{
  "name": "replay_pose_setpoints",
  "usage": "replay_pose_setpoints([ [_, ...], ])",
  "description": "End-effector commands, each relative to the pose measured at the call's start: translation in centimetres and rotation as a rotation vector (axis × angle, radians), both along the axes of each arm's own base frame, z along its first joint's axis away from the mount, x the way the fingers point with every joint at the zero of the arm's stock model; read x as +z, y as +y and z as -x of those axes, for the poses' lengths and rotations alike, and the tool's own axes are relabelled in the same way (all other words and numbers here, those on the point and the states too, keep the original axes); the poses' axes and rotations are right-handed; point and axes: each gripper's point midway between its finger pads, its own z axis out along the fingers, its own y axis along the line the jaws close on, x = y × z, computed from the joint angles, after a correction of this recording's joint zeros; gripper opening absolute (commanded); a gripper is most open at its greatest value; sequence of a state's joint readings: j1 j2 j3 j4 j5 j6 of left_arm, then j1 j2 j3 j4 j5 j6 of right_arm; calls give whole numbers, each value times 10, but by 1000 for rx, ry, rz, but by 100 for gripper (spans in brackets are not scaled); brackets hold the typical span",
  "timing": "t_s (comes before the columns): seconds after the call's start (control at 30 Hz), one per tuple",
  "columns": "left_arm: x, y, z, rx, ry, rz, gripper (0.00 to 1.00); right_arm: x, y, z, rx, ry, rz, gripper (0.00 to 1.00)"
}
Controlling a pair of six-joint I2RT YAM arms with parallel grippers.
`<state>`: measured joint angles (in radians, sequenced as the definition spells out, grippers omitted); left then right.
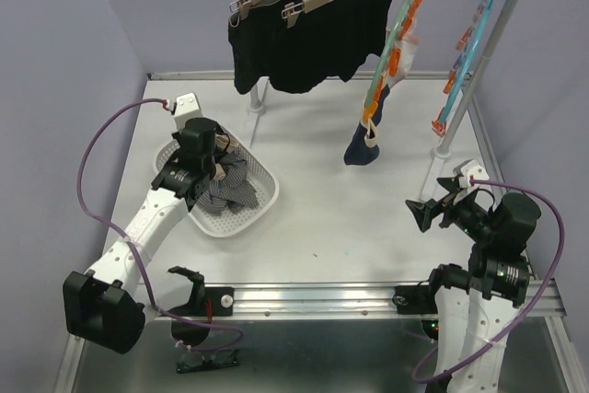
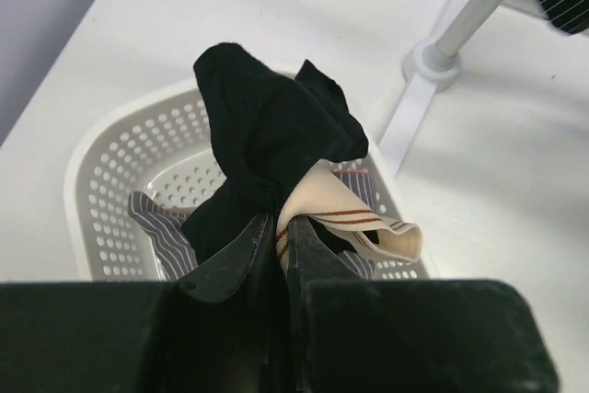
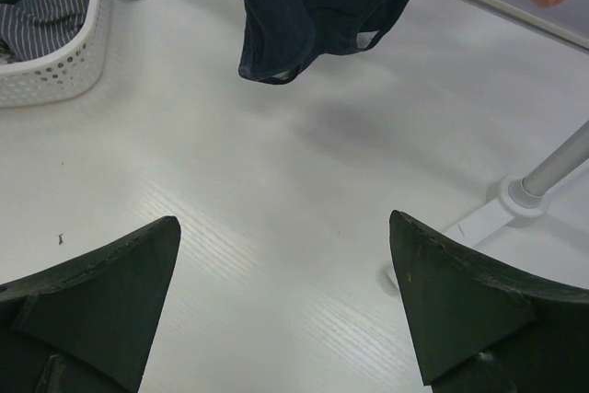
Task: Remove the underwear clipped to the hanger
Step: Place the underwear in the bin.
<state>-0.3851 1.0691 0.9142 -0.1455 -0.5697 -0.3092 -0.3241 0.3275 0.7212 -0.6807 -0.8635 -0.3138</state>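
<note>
My left gripper lowers a little next, toward the grey-striped piece (image 2: 172, 238), then opens, as the black garment (image 2: 267, 135) already hangs over the basket's open top.
Two black boxer-style underwear pieces (image 1: 317, 39) hang clipped to wooden hangers on the rack rail. A small navy piece (image 1: 363, 146) dangles from a colourful clip hanger, and the right wrist view shows this navy piece (image 3: 313, 6) at the top. My left gripper (image 2: 283, 232) is shut on a black garment (image 2: 267, 135) with a cream, brown-striped waistband (image 2: 345, 213), held just above the white basket (image 2: 101, 163). A grey-striped piece (image 2: 161, 236) lies in that basket. My right gripper (image 3: 285, 236) stands wide open over bare table, with nothing between its fingers.
The rack's upright pole (image 1: 469, 71) and its foot (image 3: 520, 200) stand at the right, close to my right gripper (image 1: 425, 212). A second colourful clip hanger (image 1: 465, 52) hangs near that pole. The basket (image 1: 262, 192) sits on the left half of the table.
</note>
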Motion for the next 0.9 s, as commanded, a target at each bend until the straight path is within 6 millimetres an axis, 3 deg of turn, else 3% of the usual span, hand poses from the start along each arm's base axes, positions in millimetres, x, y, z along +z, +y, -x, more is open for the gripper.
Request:
replay_pose_setpoints([
  [0.0,-14,-15,-10,-80,7,110,0,5,-4,-6,-18,-24,3,100],
  [0.13,-37,-21,-8,-97,59,138,0,5,-4,-6,-18,-23,3,100],
  [0.23,-37,-21,-6,-98,56,141,2,5,-5,-6,-19,-22,2,100],
  [0.33,-37,-19,0,-100,60,136,11,5,-5,-6,-19,-23,4,100],
  [0.4,-36,-17,4,-97,59,134,24,5,-5,-6,-19,-24,3,100],
  [0.43,-38,-15,7,-93,66,129,43,5,-4,-6,-18,-24,2,100],
  [0.47,-38,-14,9,-90,65,129,51,5,-4,-6,-18,-23,3,100],
  [0.57,-30,-6,18,-65,49,127,68,6,-4,-6,-16,-26,6,100],
  [0.63,-15,-4,22,-64,7,138,89,7,-3,-5,-9,-33,9,100],
  [0.87,33,-5,37,-151,-132,123,91,7,9,4,92,-5,29,100],
])
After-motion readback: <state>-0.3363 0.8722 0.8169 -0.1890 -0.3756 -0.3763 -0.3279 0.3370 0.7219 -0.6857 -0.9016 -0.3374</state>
